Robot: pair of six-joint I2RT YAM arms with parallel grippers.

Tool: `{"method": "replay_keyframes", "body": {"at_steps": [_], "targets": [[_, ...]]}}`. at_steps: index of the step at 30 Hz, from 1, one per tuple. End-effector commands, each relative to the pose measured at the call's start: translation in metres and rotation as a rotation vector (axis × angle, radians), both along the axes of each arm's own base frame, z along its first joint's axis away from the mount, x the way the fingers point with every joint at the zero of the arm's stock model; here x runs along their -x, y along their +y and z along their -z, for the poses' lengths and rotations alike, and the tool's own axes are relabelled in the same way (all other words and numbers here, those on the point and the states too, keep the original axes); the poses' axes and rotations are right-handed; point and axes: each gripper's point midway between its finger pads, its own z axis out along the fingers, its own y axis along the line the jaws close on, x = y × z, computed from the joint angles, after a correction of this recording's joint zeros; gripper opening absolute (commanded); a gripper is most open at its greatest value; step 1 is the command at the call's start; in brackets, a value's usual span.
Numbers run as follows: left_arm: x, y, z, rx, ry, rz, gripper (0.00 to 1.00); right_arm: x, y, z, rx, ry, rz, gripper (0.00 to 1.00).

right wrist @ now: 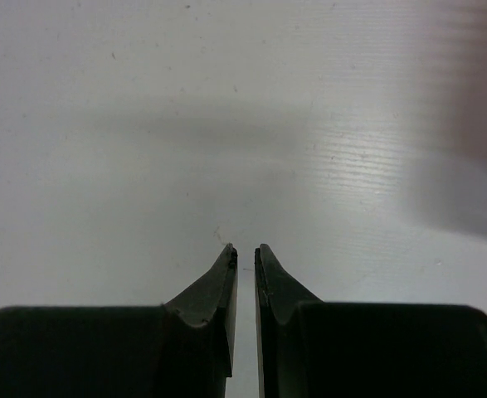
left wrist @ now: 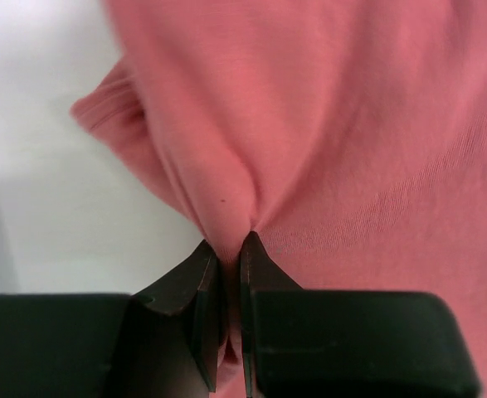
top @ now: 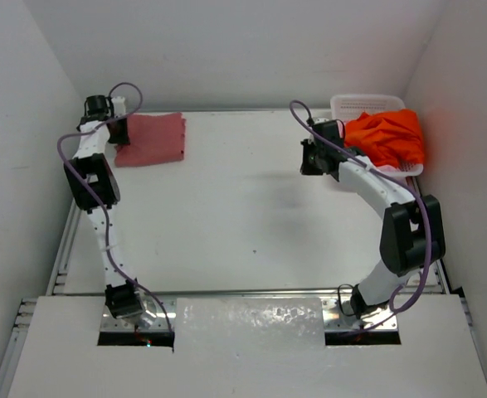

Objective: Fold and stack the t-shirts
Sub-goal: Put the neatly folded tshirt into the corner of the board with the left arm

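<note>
My left gripper needs to pull the pinched fold of the rose-red t-shirt outward next, toward that wall.
A dusty rose-red t-shirt (top: 153, 138) lies folded in a rough rectangle at the far left of the table. My left gripper (top: 120, 133) sits at its left edge. In the left wrist view the left gripper (left wrist: 228, 240) is shut on a pinched ridge of the rose-red t-shirt (left wrist: 351, 124), with cloth bunched between the fingertips. A bright orange t-shirt (top: 388, 137) is heaped in the white basket (top: 363, 103) at the far right. My right gripper (top: 311, 159) hangs just left of the basket. Seen from its own wrist, the right gripper (right wrist: 245, 249) is shut over bare table with nothing in it.
White walls close in the table on the left, back and right. The white table surface (top: 243, 207) spreads between the two arms. A pale sheet (top: 250, 323) lies at the near edge between the arm bases.
</note>
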Motion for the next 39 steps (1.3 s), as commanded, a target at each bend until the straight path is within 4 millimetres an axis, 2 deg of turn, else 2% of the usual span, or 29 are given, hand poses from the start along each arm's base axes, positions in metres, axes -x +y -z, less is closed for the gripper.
{"method": "replay_keyframes", "body": {"at_steps": [1,5,6,9,11,16,17,23,24,25,27,28,29,30,31,33,34,35,36,37,38,39], "targets": [[-0.024,0.046,-0.019,-0.159,-0.119,-0.035,0.0,-0.009,-0.003,-0.028,0.031,-0.064,-0.02,0.11],[-0.041,0.081,-0.027,-0.259,-0.192,-0.089,0.0,-0.006,-0.005,-0.027,0.048,-0.04,-0.027,0.11],[-0.047,0.094,-0.035,-0.27,-0.236,-0.119,0.0,-0.003,-0.005,-0.027,0.049,-0.032,-0.028,0.11],[-0.057,0.113,-0.053,-0.308,-0.324,-0.136,0.0,0.001,-0.007,-0.026,0.061,-0.021,-0.025,0.11],[-0.062,0.12,-0.06,-0.343,-0.36,-0.139,0.0,0.002,-0.007,-0.027,0.067,-0.021,-0.029,0.12],[-0.064,0.131,-0.06,-0.362,-0.387,-0.183,0.0,-0.003,-0.007,-0.032,0.073,-0.024,-0.024,0.13],[-0.062,0.132,-0.054,-0.357,-0.378,-0.189,0.0,-0.004,-0.007,-0.034,0.075,-0.024,-0.023,0.13],[-0.06,0.132,-0.043,-0.33,-0.371,-0.201,0.0,-0.011,-0.004,-0.039,0.071,-0.023,-0.036,0.14],[-0.06,0.133,-0.044,-0.331,-0.372,-0.203,0.05,-0.011,-0.004,-0.039,0.071,-0.022,-0.036,0.14],[-0.06,0.133,-0.044,-0.331,-0.374,-0.204,0.24,-0.011,-0.003,-0.04,0.069,-0.026,-0.038,0.15],[-0.06,0.134,-0.046,-0.331,-0.376,-0.212,0.46,-0.012,-0.002,-0.042,0.068,-0.03,-0.04,0.17],[-0.059,0.134,-0.046,-0.335,-0.373,-0.216,0.67,-0.014,-0.002,-0.046,0.066,-0.037,-0.04,0.18],[-0.058,0.136,-0.05,-0.342,-0.375,-0.224,0.77,-0.014,-0.003,-0.046,0.068,-0.032,-0.036,0.23],[-0.056,0.139,-0.053,-0.355,-0.372,-0.238,0.83,-0.015,-0.005,-0.049,0.076,-0.034,-0.03,0.26],[-0.053,0.145,-0.056,-0.379,-0.367,-0.266,0.91,-0.02,-0.007,-0.061,0.082,-0.057,-0.019,0.29],[-0.047,0.158,-0.075,-0.415,-0.377,-0.326,0.92,-0.024,-0.021,-0.07,0.139,-0.055,0.03,0.33],[-0.044,0.164,-0.086,-0.417,-0.393,-0.353,0.92,-0.038,-0.028,-0.096,0.146,-0.107,0.06,0.37],[-0.039,0.175,-0.105,-0.417,-0.421,-0.383,0.93,-0.045,-0.036,-0.108,0.157,-0.122,0.085,0.38],[-0.037,0.178,-0.118,-0.386,-0.45,-0.41,0.93,-0.046,-0.048,-0.111,0.181,-0.095,0.115,0.41],[-0.034,0.18,-0.129,-0.369,-0.468,-0.413,0.97,-0.071,-0.066,-0.13,0.168,-0.123,0.168,0.48],[-0.031,0.178,-0.156,-0.364,-0.505,-0.408,0.97,-0.071,-0.078,-0.127,0.176,-0.065,0.189,0.51],[-0.031,0.17,-0.169,-0.345,-0.526,-0.377,0.98,-0.08,-0.091,-0.126,0.18,-0.048,0.218,0.51]]}}
